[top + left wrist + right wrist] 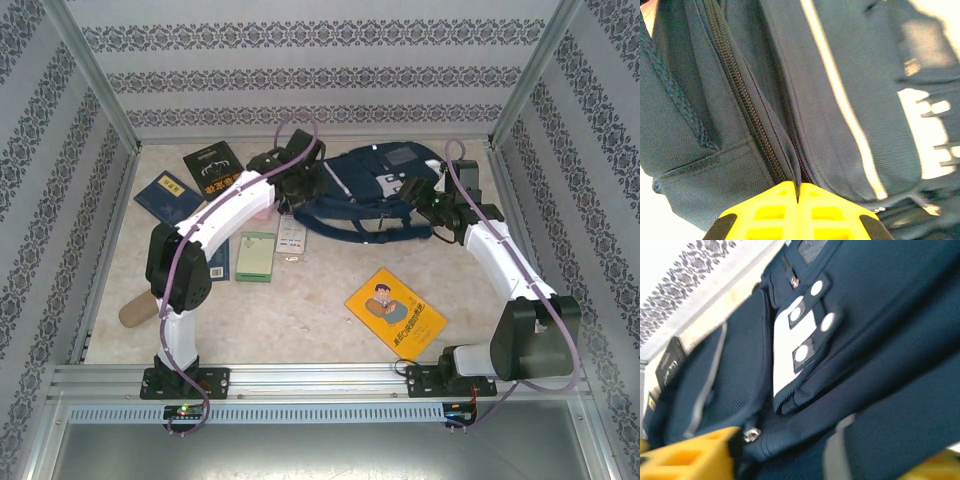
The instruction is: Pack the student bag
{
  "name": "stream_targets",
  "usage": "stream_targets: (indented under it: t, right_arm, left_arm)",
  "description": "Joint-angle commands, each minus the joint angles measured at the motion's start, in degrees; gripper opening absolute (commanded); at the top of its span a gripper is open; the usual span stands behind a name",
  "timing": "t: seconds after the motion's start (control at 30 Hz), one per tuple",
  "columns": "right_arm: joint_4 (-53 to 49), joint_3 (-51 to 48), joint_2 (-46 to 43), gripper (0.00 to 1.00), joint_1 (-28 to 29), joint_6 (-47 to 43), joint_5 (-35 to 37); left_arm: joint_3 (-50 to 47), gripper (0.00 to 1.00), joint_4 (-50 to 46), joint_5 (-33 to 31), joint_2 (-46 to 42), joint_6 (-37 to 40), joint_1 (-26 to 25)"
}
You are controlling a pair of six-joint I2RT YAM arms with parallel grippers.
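Note:
My left gripper will lower the raised fold back toward the table by the white booklet before it opens.
The student bag [370, 185], dark navy with thin white stripes and light patches, lies at the back middle of the table. My left gripper [300, 186] is at the bag's left end. In the left wrist view its yellow fingers [799, 187] are shut on a fold of navy fabric right beside the zipper [742, 100]. My right gripper [422, 193] is at the bag's right end. In the right wrist view its jaws stand wide apart [815, 465], open, with the bag's fabric [890, 315] and a small metal zip pull [751, 433] close in front.
A yellow book [396, 311] lies at the front right. A black book [214, 167] and a blue book [168, 195] lie at the back left. A green notebook [256, 256] and a white booklet [291, 238] lie near the left arm. A brown roll [135, 310] sits at the left edge.

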Motion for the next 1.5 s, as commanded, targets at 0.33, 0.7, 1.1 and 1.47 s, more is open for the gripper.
stream_targets:
  t: [0.33,0.7,1.1,1.47]
  right_arm:
    - [2.0,-4.1,1.3,0.71,-0.9,1.5,-2.2]
    - [10.1,-7.9,7.1,0.70,-1.2,12.8,-7.4]
    - [12.1,-13.6,8.2,0.61,1.1,19.1,-6.8]
    - [11.7,-11.4,9.1,0.09,2.7,20.2,-6.3]
  left_arm:
    - [11.2,0.00,0.2,2.1,2.5,2.6,0.1]
    - [-13.6,0.00,9.1,5.0,-5.7,-0.4,-0.6]
    - [-20.2,0.00,13.3,5.6,-2.4,-0.3,-1.1]
    - [-18.7,0.38,4.4,-2.9,-4.8,9.8,-2.5]
